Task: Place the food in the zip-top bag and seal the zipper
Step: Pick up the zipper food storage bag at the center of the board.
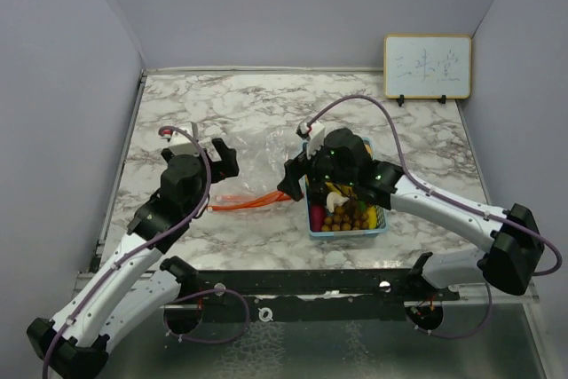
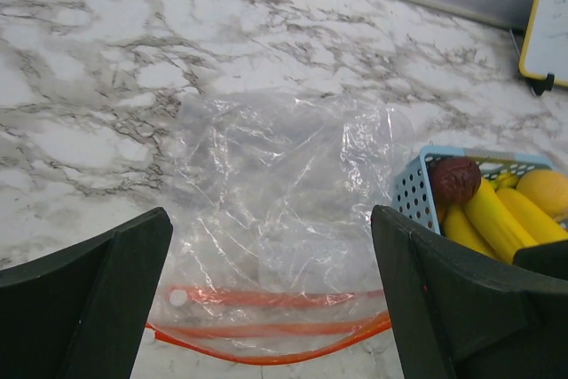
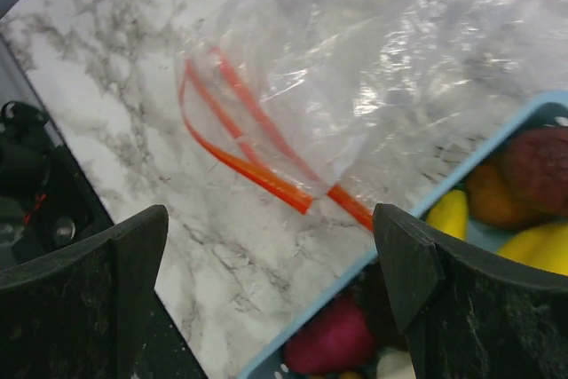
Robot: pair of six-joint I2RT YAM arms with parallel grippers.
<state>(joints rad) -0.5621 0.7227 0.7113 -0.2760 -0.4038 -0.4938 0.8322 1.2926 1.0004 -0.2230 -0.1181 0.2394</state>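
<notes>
My right gripper should first shift left in the top view and lower, to get onto the upper orange zipper (image 1: 251,201) strip at the basket (image 1: 312,222) end.
A clear zip-top bag (image 1: 257,161) with an orange zipper (image 1: 251,201) lies flat on the marble table, its mouth toward the near edge. The food sits in a light-blue basket (image 1: 312,222) to the bag's right: a brown berry cluster (image 1: 342,217), yellow bananas (image 2: 493,215), a magenta tuber (image 3: 333,339), and a white piece (image 1: 335,200). My left gripper (image 1: 206,150) is open and empty over the bag's left side; its view shows the bag (image 2: 275,184) between the jaws. My right gripper (image 1: 300,170) is open and empty above the basket's left edge (image 3: 355,264) and the zipper's end (image 3: 293,188).
A small whiteboard (image 1: 427,66) stands at the back right against the wall. Grey walls close the table on the left, back and right. A black rail (image 1: 293,283) runs along the near edge between the arm bases.
</notes>
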